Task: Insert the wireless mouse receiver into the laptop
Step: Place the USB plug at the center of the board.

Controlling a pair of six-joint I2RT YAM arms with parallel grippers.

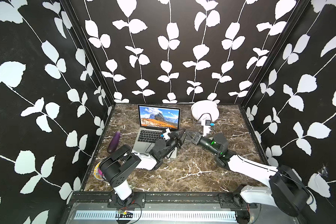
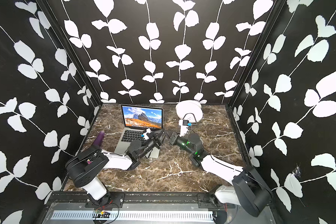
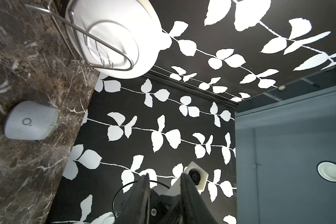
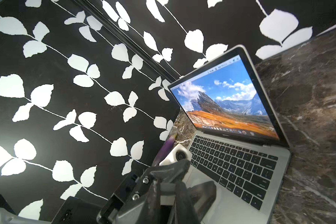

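Observation:
My right gripper should next tilt its tip down, lower the block (image 4: 167, 194) onto the clear, empty marble below, beside the laptop, and release it.
The laptop (image 1: 159, 118) (image 2: 143, 117) stands open at the back of the marble table, its screen lit; the right wrist view shows its keyboard (image 4: 231, 161). Just off its right edge my two grippers meet tip to tip. My right gripper (image 1: 190, 134) (image 2: 167, 134) (image 4: 168, 186) points left, shut on a small pale grey block (image 4: 167, 194) that looks like the wireless mouse receiver. My left gripper (image 1: 183, 133) (image 2: 162, 133) (image 3: 165, 176) points right, its jaws apart around the right gripper's tip. The white wireless mouse (image 3: 31, 120) lies on the table in the left wrist view.
A purple eggplant (image 1: 114, 141) lies left of the laptop. White plates in a wire rack (image 1: 205, 111) stand at the back right. A colourful object (image 1: 97, 170) shows under the left arm. Patterned walls close in three sides.

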